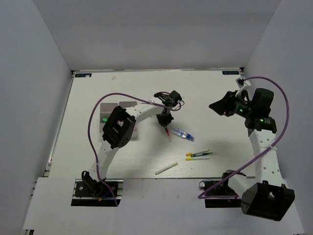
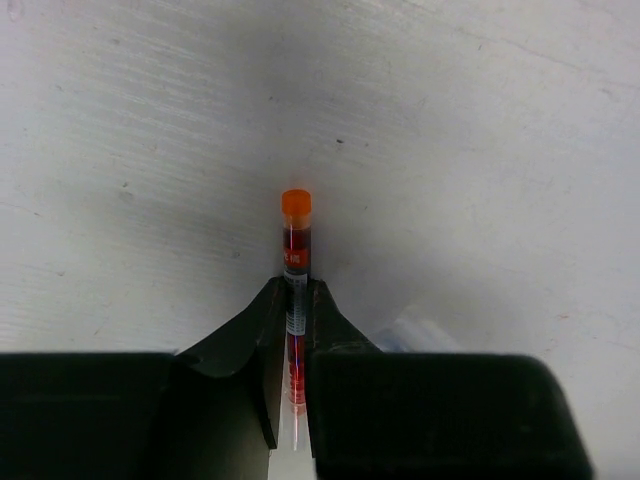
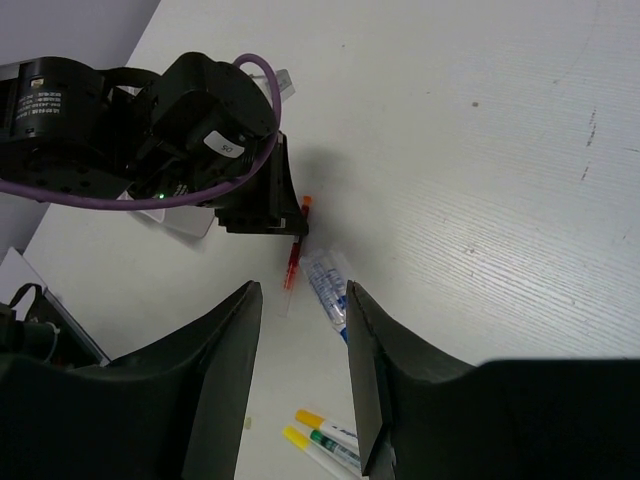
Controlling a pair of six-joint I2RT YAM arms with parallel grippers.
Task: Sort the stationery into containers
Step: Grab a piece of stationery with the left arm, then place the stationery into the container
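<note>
The red pen is still outside the bins, so the robot's left gripper should rise next and move left in the top view over the nearer white bin to release the pen.
My left gripper [image 1: 165,120] [image 2: 297,290] is shut on the red pen [image 2: 296,240], low over the table's middle. The pen's orange cap pointing ahead past the fingertips. The pen also shows in the top view [image 1: 168,133] and the right wrist view [image 3: 292,262]. A clear-blue tube [image 1: 182,133] [image 3: 327,285] lies just right of it. Two yellow-capped white markers [image 1: 198,155] [image 3: 322,438] and a white stick [image 1: 166,168] lie nearer. The white bins [image 1: 133,131] sit left of centre, partly under the left arm. My right gripper [image 1: 219,106] [image 3: 300,295] is open and empty, held high at the right.
The left arm's purple cable [image 1: 120,95] loops over the bins. Grey walls [image 1: 44,73] close in the table on three sides. The white stick lies on the table left of the markers.
</note>
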